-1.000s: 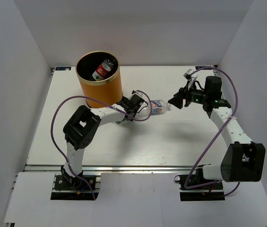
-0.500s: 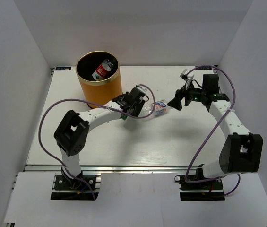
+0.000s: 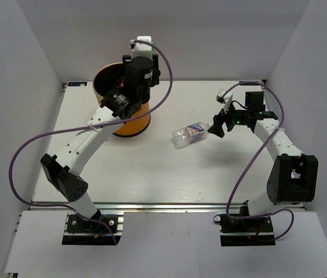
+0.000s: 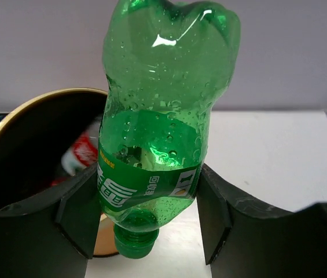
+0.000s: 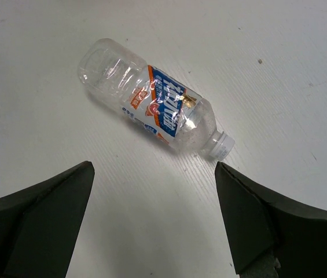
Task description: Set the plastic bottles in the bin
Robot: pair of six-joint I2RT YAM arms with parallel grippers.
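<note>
I should next carry the green bottle [image 4: 157, 133] in my left gripper to the left in the top view, then lower and release it, as the bin's opening is below there.
My left gripper [image 3: 142, 69] is raised over the orange bin [image 3: 134, 121]. It is shut on the green bottle [image 4: 157, 133], held by its label with the cap away from the camera, beside the bin's gold rim [image 4: 30, 104]. A red-labelled bottle [image 4: 85, 153] lies inside the bin. The clear bottle with the blue-white label [image 3: 190, 134] lies on its side mid-table. It also shows in the right wrist view [image 5: 157, 107], white cap toward the lower right. My right gripper [image 3: 216, 126] is open and empty, just right of its cap, with the fingers [image 5: 250, 220] spread wide.
White walls close the table on the left, back and right. The left arm's purple cable [image 3: 163, 69] loops above the bin. The table's near edge is a metal rail [image 3: 169, 204] in front of both arm bases.
My left arm has swung up from the table beside the clear bottle to over the bin, carrying the green bottle. The clear bottle shifted slightly. The right gripper edged a little down and left.
</note>
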